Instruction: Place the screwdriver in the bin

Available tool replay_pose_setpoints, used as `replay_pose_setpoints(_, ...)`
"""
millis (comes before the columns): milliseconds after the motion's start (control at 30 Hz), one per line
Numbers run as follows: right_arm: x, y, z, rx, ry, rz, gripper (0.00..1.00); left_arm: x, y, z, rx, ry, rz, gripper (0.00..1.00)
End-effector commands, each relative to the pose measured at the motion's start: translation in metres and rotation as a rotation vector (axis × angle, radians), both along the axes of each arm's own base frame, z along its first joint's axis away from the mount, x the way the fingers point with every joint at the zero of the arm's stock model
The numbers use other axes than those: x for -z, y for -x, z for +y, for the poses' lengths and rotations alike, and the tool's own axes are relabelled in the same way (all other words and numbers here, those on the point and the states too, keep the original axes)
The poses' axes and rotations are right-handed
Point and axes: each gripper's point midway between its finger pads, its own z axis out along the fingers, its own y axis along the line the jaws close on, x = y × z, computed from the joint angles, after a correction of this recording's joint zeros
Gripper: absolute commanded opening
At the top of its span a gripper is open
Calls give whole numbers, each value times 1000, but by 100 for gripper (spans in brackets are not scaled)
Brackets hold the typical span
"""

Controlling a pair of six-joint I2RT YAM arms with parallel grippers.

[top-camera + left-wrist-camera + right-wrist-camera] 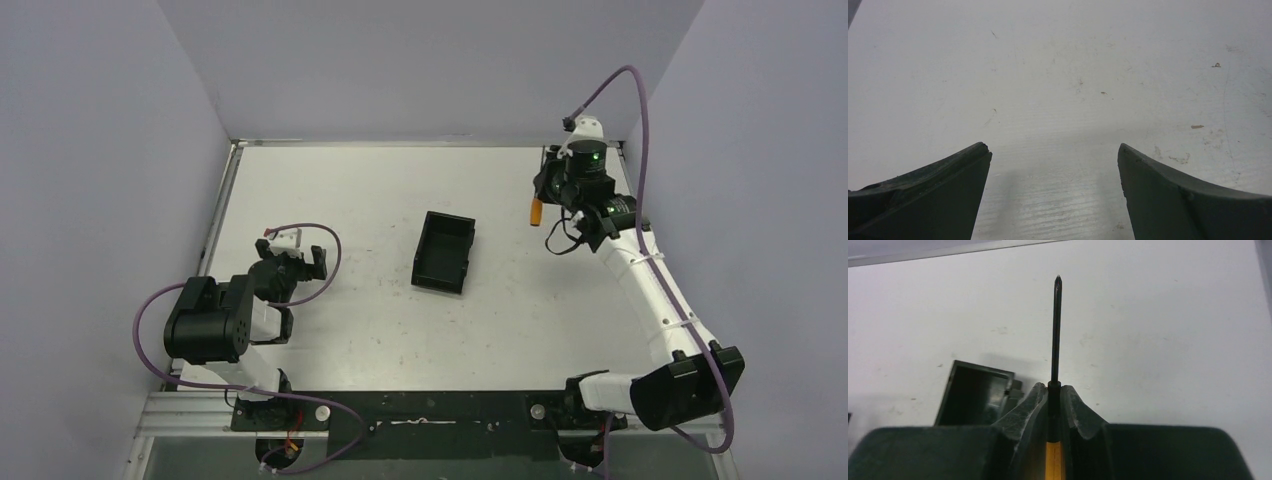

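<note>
The screwdriver [1055, 330] hangs outside the bin. It goes with my right gripper left in the top view, back, then down over the bin's empty bottom for release next.
My right gripper [1054, 388] is shut on the screwdriver [1055, 330]. Its jaws clamp the dark collar, the orange handle sits back between them and the thin shaft sticks out past the fingertips. From above, the orange handle [536, 211] shows beside my right gripper [546, 203] at the far right of the table, raised off the surface. The bin [444, 252], a small black open tray, stands near the table's middle, left of that gripper; part of the bin [973, 395] shows behind the left finger. My left gripper [1053, 150] is open over bare table, far left of the bin.
Grey walls close the white table [380, 330] at the back and both sides. My left arm [215, 320] rests folded at the near left. A purple cable [640, 120] loops above the right wrist.
</note>
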Motion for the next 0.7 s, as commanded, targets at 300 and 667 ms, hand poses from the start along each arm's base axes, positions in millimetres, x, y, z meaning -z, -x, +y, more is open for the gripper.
replay_pose_setpoints(300,-5,5,179,-404,-76,-159,0,-18,-7,0,2,0,-66,97)
replay_pose_setpoints(667,114,1,217,-470,65,22,0,-18,-7,0,2,0,-66,97)
